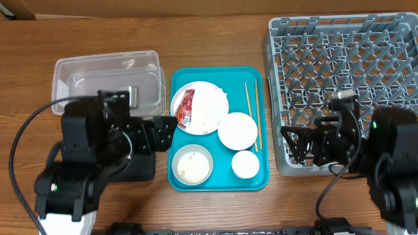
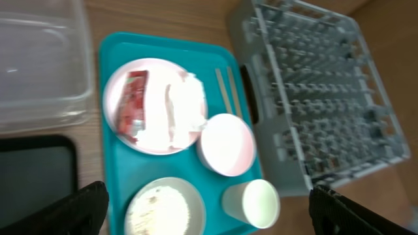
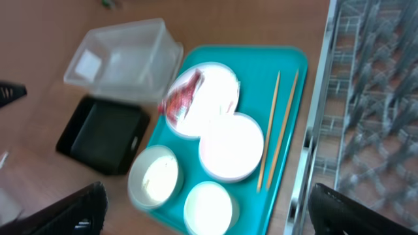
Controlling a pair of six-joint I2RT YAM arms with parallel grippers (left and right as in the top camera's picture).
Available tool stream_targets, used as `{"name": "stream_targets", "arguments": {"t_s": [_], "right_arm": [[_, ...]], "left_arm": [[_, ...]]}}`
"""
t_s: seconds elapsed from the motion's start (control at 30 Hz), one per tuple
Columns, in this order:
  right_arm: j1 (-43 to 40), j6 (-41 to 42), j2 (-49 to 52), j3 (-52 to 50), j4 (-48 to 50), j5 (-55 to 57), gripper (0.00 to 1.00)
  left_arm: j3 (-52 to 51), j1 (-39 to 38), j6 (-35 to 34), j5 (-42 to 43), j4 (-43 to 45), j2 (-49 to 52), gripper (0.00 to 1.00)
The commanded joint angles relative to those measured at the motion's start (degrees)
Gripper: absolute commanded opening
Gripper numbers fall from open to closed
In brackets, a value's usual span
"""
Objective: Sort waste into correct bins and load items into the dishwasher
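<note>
My left gripper will move down across the teal tray (image 1: pixel 235 85) onto the cup's near-bowl rim next, because the cup stands open.
A teal tray (image 1: pixel 235 85) holds a white plate (image 1: pixel 212 116) with a red wrapper (image 1: pixel 185 108) and a crumpled white napkin (image 2: pixel 186 108). It also holds a bowl (image 1: pixel 237 130), a cup (image 1: pixel 245 164), a bowl of rice grains (image 1: pixel 192 166) and wooden chopsticks (image 1: pixel 252 114). The clear tub (image 1: pixel 108 81) stands left of the tray. The black tray (image 3: pixel 101 134) is mostly hidden under my left arm in the overhead view. The grey dish rack (image 1: pixel 346 78) stands at the right. My left gripper (image 1: pixel 163 129) is open and empty at the tray's left edge. My right gripper (image 1: pixel 297 145) is open and empty over the rack's front left corner.
The wooden table (image 1: pixel 215 39) carries everything. The rack's upright pegs (image 2: pixel 313 98) rise just right of the teal tray. Black cables (image 1: pixel 26 130) loop beside both arms' wrists.
</note>
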Motion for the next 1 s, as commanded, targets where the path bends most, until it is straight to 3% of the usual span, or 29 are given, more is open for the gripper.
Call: {"name": "stream_targets", "arguments": {"t_s": [0.0, 0.13, 0.23, 0.3, 0.43, 0.67, 0.97], "right_arm": [[-0.2, -1.4, 3.3, 3.2, -1.5, -1.5, 1.00], [-0.2, 1.1, 6.7, 3.2, -1.6, -0.8, 1.00], [-0.2, 3.8, 8.4, 3.2, -1.3, 0.1, 1.00], [-0.2, 4.8, 9.0, 3.2, -1.1, 0.0, 1.00], [-0.2, 5.6, 8.9, 3.2, -0.9, 0.0, 1.00], [-0.2, 5.6, 8.9, 3.2, -1.6, 0.0, 1.00], [-0.2, 5.6, 8.9, 3.2, -1.9, 0.0, 1.00]], "left_arm": [[1.9, -0.5, 0.3, 6.9, 0.0, 2.7, 1.00], [1.9, -4.3, 0.2, 6.7, -3.6, 6.8, 1.00], [1.9, -11.2, 0.2, 1.4, -6.2, 10.0, 1.00], [1.7, -17.6, -0.7, -6.6, -7.8, 12.2, 0.93], [1.7, -28.9, -9.5, -20.5, -10.1, 17.0, 0.76], [1.7, -41.0, -15.1, -24.6, -5.0, 25.3, 0.74], [1.7, -47.0, -16.3, -25.6, 5.0, 36.2, 0.66]]}}
